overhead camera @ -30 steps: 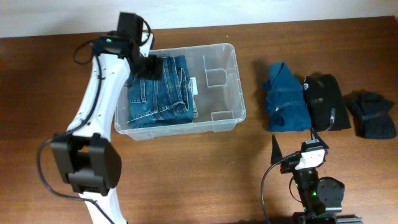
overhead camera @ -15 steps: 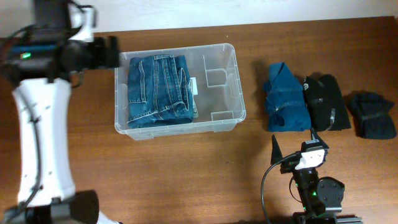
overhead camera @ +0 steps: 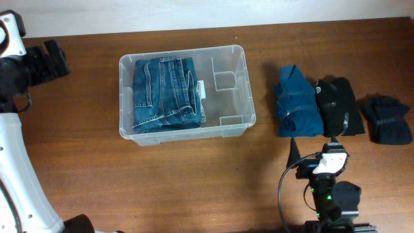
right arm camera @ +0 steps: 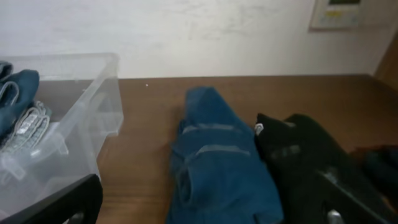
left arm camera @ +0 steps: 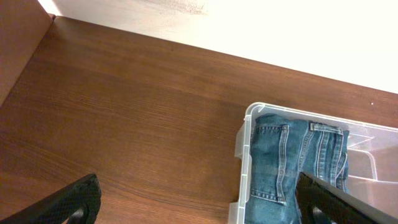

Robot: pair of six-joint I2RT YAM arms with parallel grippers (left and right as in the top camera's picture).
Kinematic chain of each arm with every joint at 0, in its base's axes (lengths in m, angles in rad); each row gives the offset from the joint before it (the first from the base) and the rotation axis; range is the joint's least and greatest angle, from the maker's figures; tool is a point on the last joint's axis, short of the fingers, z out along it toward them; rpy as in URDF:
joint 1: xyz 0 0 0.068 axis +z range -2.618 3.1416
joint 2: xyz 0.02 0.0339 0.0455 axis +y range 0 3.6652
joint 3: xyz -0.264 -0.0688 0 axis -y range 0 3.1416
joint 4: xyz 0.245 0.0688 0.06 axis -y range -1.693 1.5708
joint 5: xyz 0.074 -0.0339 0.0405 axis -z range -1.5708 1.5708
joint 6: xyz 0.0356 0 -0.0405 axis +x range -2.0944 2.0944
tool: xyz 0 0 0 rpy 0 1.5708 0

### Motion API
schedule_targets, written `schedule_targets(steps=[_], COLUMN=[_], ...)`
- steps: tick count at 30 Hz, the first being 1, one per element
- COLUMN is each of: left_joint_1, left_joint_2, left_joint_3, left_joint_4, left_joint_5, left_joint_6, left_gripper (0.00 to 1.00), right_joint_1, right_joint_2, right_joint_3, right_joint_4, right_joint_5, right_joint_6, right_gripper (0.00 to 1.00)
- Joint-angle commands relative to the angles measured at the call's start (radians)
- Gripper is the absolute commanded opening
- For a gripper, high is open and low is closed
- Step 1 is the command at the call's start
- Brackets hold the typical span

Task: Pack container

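My right gripper will next reach outward over the middle of the folded blue garment (overhead camera: 296,102) (right arm camera: 217,168), tilt down and close with a finger on each side of it. The garment lies outward, nearest the empty half of the container.
The clear plastic container (overhead camera: 248,90) stands at the table's middle. Folded blue jeans (overhead camera: 165,94) lie in its left half. The right half holds nothing. My left gripper (overhead camera: 53,61) is open and empty, left of the container, above bare table. In the left wrist view its fingers (left arm camera: 199,202) spread wide, with the container's corner (left arm camera: 244,124) and the jeans (left arm camera: 280,162) between them. My right gripper (overhead camera: 315,147) is open and empty, just in front of a folded blue garment (overhead camera: 296,102). In the right wrist view the gripper (right arm camera: 205,208) faces that garment (right arm camera: 217,168).
A folded black garment (overhead camera: 339,107) lies right of the blue one, and a dark navy one (overhead camera: 386,120) sits at the far right. The right wrist view shows the black garment (right arm camera: 311,162), the container's side (right arm camera: 93,106) and a wall behind the table.
My left arm has swung from over the container out to the far left, leaving the jeans inside. My right gripper has edged a little right.
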Motion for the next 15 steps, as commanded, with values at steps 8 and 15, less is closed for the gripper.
schedule_targets(steps=[8, 15], left_joint_1=[0.005, 0.005], left_joint_2=[-0.007, -0.006], left_joint_3=[0.018, 0.018], left_joint_4=[-0.013, -0.017], left_joint_5=[0.018, 0.018], left_joint_6=[-0.010, -0.010], left_gripper=[0.99, 0.99], right_joint_1=[-0.008, -0.008], right_joint_2=[0.679, 1.118], right_joint_3=[0.703, 1.130], right_joint_4=[-0.346, -0.633], right_joint_5=[0.012, -0.030], right_joint_6=[0.026, 0.026], right_gripper=[0.98, 0.98])
